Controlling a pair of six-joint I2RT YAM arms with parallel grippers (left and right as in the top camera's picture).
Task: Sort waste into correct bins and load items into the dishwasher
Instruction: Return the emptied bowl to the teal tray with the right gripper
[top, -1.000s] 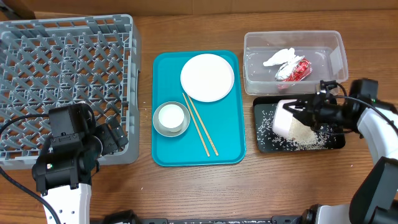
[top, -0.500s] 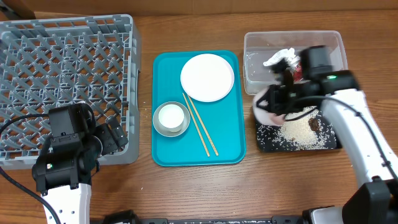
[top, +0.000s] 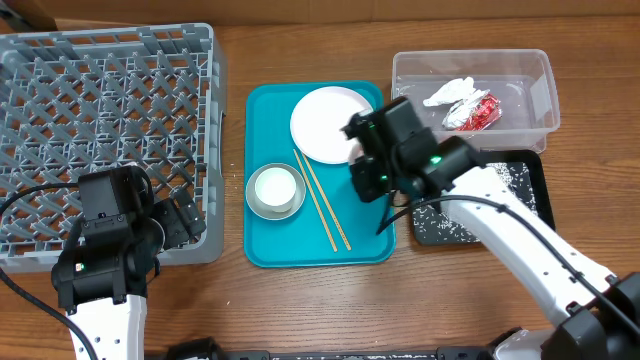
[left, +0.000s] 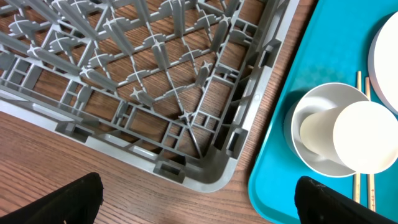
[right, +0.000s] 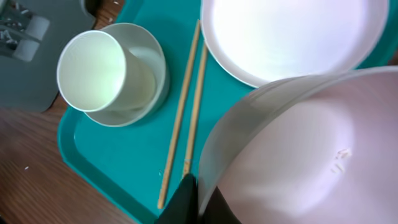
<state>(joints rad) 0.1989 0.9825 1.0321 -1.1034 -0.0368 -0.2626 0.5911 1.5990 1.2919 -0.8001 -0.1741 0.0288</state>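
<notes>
The right gripper moves down toward the chopsticks next and releases the white-pink bowl's rim on the bare part of the teal tray beside them. That part below it is free for the bowl.
My right gripper is shut on the rim of the small white-pink bowl and holds it over the right side of the teal tray. On that tray lie the white plate, the chopsticks, and the white bowl with the white cup inside. Rice grains lie in the black tray. The tissue and wrapper lie in the clear tub. My left gripper is open and empty by the dish rack's front right corner.
The dish rack has nothing in it. The left wrist view shows the teal tray edge close to the rack's corner, with the cup beyond. Bare wooden table runs along the front.
My right arm has swung left from the black tray to over the teal tray, carrying the bowl. Rice stays in the black tray. The left arm has not moved.
</notes>
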